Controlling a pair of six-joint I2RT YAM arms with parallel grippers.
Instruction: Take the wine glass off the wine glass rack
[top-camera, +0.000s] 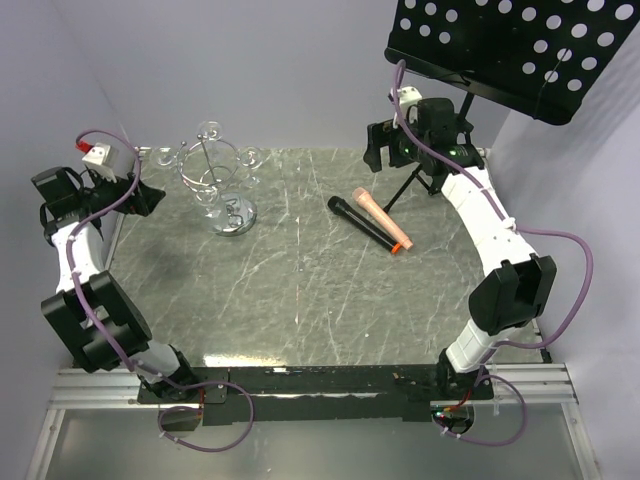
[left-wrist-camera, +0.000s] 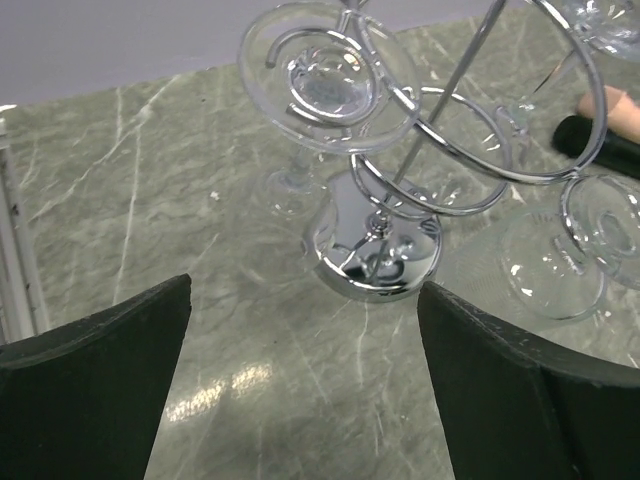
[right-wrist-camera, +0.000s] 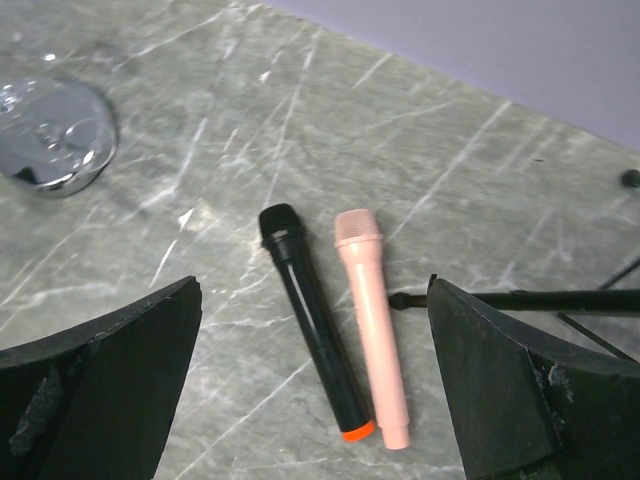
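My left gripper should next tilt its fingers level, reach outward and close below the glass's foot, clear of the loop, because the nearest glass's stem hangs outward of it.
The chrome wine glass rack stands at the table's far left, with a round mirror base, a thin pole and looping arms. Clear wine glasses hang upside down from its arms; the nearest one shows its round foot in a loop at the top of the left wrist view, and others hang on the right. My left gripper is open and empty, a short way left of the rack. My right gripper is open and empty at the far right, above two microphones.
A black microphone and a pink microphone lie side by side right of the table's centre. A black tripod music stand with a perforated desk stands at the far right corner; one leg reaches towards the microphones.
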